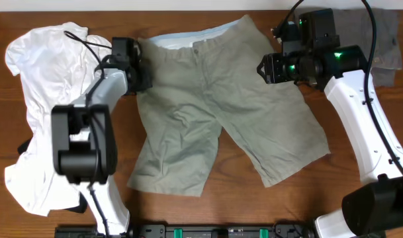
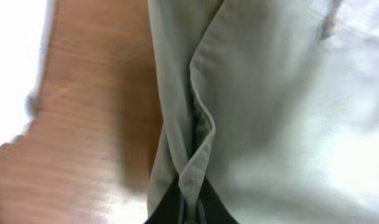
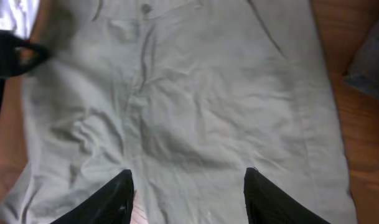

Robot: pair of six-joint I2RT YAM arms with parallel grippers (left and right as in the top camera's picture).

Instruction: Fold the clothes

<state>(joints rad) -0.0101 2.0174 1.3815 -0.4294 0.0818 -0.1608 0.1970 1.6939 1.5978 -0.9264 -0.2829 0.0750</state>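
Note:
The bare wood strip (image 1: 127, 120) (image 2: 105, 106) is to the left of my left gripper in the overhead view, so my left gripper will move back and over it to let go of the shorts' seam.
The khaki shorts (image 1: 214, 106) lie spread flat on the wooden table, waistband at the far edge with pale blue lining showing, both legs pointing toward me. My left gripper (image 1: 140, 73) is shut on a pinched fold of the shorts' left side seam near the waistband (image 2: 190, 186). My right gripper (image 1: 264, 68) is open and hovers above the shorts' right side near the waist; its fingers (image 3: 188, 180) spread wide over the fabric (image 3: 195, 106) with nothing between them.
A crumpled white T-shirt (image 1: 36, 99) lies at the left, under and beside my left arm. Darker grey shorts (image 1: 383, 46) lie at the far right corner, also in the right wrist view (image 3: 369, 62). Bare wood (image 1: 360, 152) shows around the shorts.

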